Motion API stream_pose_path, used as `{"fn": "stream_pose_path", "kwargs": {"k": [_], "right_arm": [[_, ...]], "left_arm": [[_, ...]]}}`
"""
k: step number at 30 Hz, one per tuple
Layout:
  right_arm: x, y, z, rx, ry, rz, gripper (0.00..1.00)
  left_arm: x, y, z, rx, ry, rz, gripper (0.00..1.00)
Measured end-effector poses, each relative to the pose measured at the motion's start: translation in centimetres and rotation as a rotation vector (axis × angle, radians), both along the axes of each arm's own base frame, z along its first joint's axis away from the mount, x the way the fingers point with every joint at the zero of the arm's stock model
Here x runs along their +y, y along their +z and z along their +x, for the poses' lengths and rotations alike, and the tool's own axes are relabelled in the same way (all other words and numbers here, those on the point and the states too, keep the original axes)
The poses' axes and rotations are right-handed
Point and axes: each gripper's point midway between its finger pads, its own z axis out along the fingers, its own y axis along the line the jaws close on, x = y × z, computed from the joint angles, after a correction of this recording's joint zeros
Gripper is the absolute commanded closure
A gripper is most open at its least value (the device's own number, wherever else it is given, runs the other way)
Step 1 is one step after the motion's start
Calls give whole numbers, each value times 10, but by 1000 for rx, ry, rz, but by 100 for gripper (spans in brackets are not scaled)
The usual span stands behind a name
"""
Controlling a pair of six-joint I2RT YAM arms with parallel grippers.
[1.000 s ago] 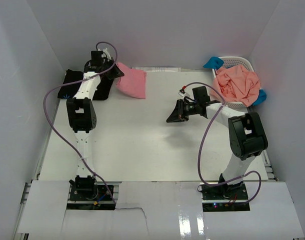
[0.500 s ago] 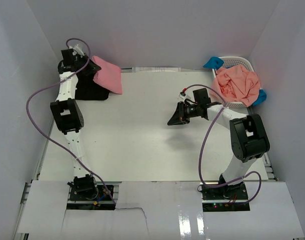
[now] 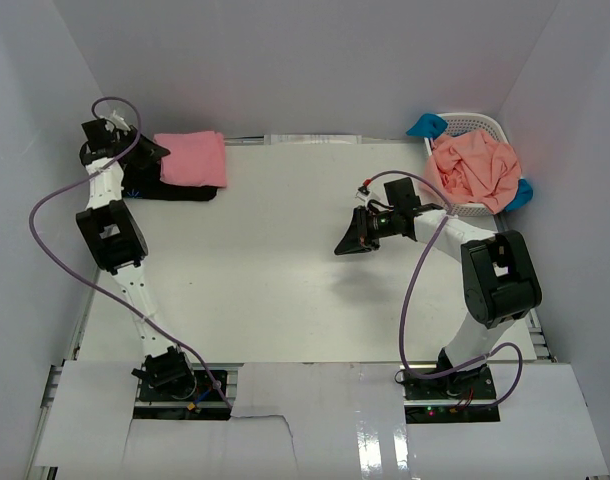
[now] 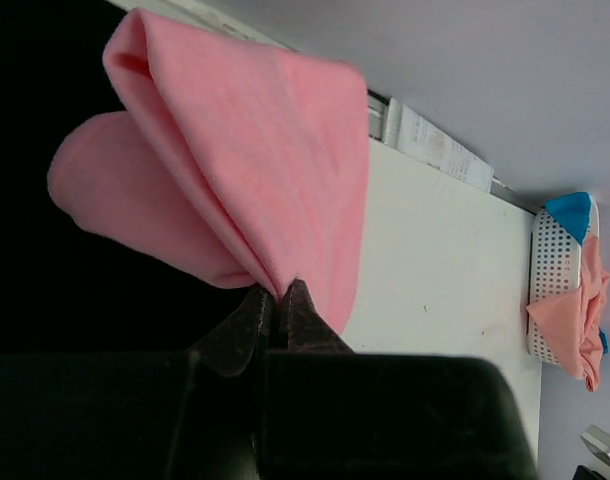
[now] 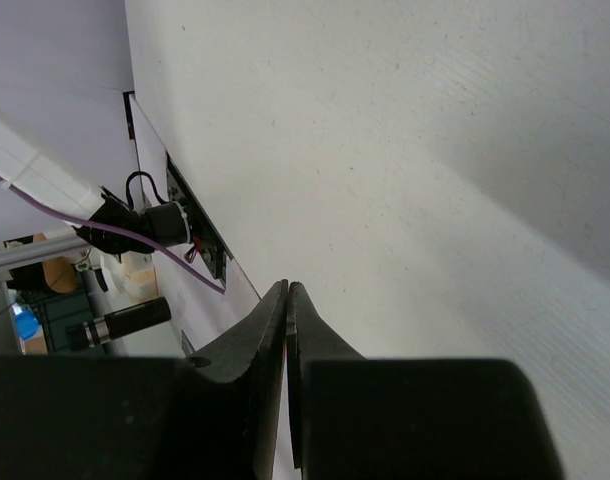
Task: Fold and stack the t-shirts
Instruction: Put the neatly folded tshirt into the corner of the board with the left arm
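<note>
My left gripper needs to lower the overhanging pink shirt, pull it onto bare black cloth (image 3: 142,183) (image 4: 55,270) and let go, because that cloth is below it and to its left in the top view.
The folded rose-pink t-shirt (image 3: 192,158) lies over the folded black t-shirt (image 3: 175,189) at the table's far left. My left gripper (image 3: 151,152) is shut on the pink shirt's left edge; in the left wrist view the pink cloth (image 4: 255,170) fans out from the closed fingertips (image 4: 303,310) over the black one (image 4: 45,120). My right gripper (image 3: 343,243) is shut and empty, hanging above the middle of the table (image 5: 405,130). The salmon-orange t-shirt (image 3: 475,165) is heaped in the white basket (image 3: 482,122), with bright blue cloth (image 3: 425,126) beside it.
The white basket stands at the far right corner; it also shows in the left wrist view (image 4: 555,270). White walls close in the table on three sides. Purple cables (image 3: 55,200) loop from both arms.
My left arm has swung left to the far left corner, carrying the pink shirt from beside the black shirt to on top of it. The right arm has barely moved.
</note>
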Motion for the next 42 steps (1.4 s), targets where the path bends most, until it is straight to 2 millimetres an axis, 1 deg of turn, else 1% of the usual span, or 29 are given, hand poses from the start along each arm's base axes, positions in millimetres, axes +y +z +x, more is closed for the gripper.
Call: {"fn": "stream_pose_path", "kwargs": {"k": [4,6,12,20,22,24,29,31,35,39,42], "right_arm": [[0,1,0,-4,2,1,92],[0,1,0,-5,3,1,92],[1,3,-1,-5,7,8,92],[1,6,-2,-10,11,16,92],[1,8,-2,-16,13,21,92],[2,10,-2,-20,15,24,92],[2,9,-4,-19,19,29,92],[1,6,-6,-12,19,27,92],[0,2,-9,-3,19,24,92],[0,2,-8,-7,20,26,92],[0,0,-10,-6,19,25,92]], "left_arm": [[0,-31,-4,57,-5,-28,100],[1,-42,-6,84,-2,-22,100],[15,-67,-14,158,51,43,100],[28,-92,-25,259,103,99,100],[30,-93,-26,271,114,112,100],[34,-88,-23,263,126,127,100],[44,-62,-9,200,155,167,100],[47,-55,-5,180,165,180,100],[53,-56,-4,184,188,201,100],[58,-57,-5,190,207,220,100],[61,-54,-3,185,221,233,100]]}}
